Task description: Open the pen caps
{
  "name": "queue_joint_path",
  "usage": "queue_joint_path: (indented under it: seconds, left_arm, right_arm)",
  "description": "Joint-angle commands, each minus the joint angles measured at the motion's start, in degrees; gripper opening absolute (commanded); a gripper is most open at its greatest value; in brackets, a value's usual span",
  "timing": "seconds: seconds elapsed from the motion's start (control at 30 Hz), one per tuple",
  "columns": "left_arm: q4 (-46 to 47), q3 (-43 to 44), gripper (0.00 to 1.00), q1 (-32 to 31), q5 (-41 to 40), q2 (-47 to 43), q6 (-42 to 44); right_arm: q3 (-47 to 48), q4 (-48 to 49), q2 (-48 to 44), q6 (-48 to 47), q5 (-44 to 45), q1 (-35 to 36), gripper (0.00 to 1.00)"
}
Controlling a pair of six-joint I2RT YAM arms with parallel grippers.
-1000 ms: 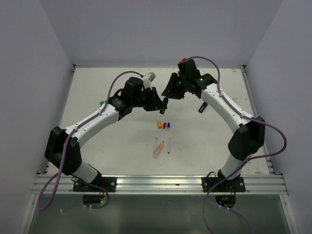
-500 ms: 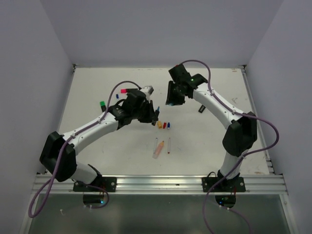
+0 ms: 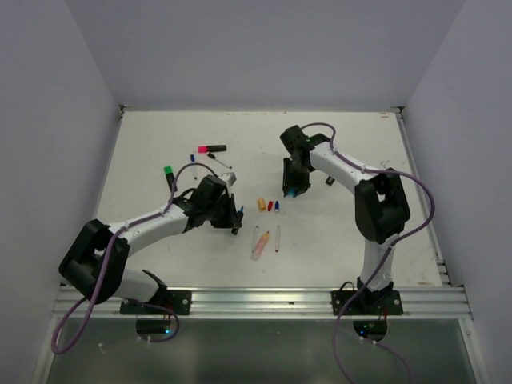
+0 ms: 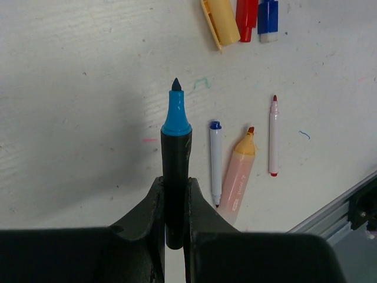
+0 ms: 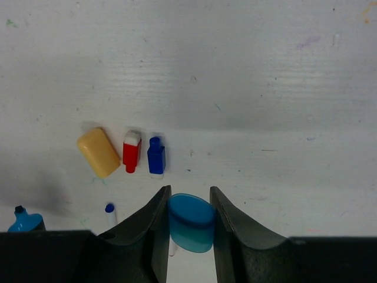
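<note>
My right gripper lowers and draws back toward that cap next, onto empty table beside the dark blue cap.
My left gripper is shut on a black pen barrel whose bare blue tip points away from me, just above the table. My right gripper is shut on a translucent blue pen cap. In the top view the left gripper and right gripper hang apart on either side of three loose caps. These are an orange cap, a red cap and a dark blue cap, lying in a row just beyond my right fingers.
Three uncapped pens lie near the front: a white one with a blue tip, a peach one and a white one with a red tip. Capped markers lie at the back left, a pink-and-black one and a green-capped one.
The two grippers were close together high over the table's middle. They have drawn apart and come down: the left one nearer with the pen, the right one beside the loose caps with the blue cap.
</note>
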Motion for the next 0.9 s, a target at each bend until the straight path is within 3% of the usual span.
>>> queue_joint_path:
  seconds: [0.0,0.23,0.63,0.73,0.87]
  left_arm:
    - [9.14,-3.15,0.0,-0.15,3.86,-0.4,-1.46]
    - [14.16,-8.61,0.0,-0.16,6.23,-0.49,-4.29]
    - [16.54,-11.78,0.22,-0.16,6.41,0.13,-6.49]
    - [15.67,-11.78,0.36,-0.24,6.06,-0.22,-6.22]
    - [13.22,-12.13,0.46,-0.16,4.84,-1.63,-5.78]
  right_arm:
    - [0.02,0.97,0.66,-1.62,-2.09,0.16,0.08]
    - [-3.58,3.25,2.42,-0.83,-2.97,0.43,0.13]
    - [-7.72,7.47,4.52,0.32,-3.33,0.86,0.32]
    - [-7.45,7.73,4.62,0.41,-3.15,0.86,0.41]
    - [-6.84,7.65,4.18,0.49,-2.71,0.86,0.49]
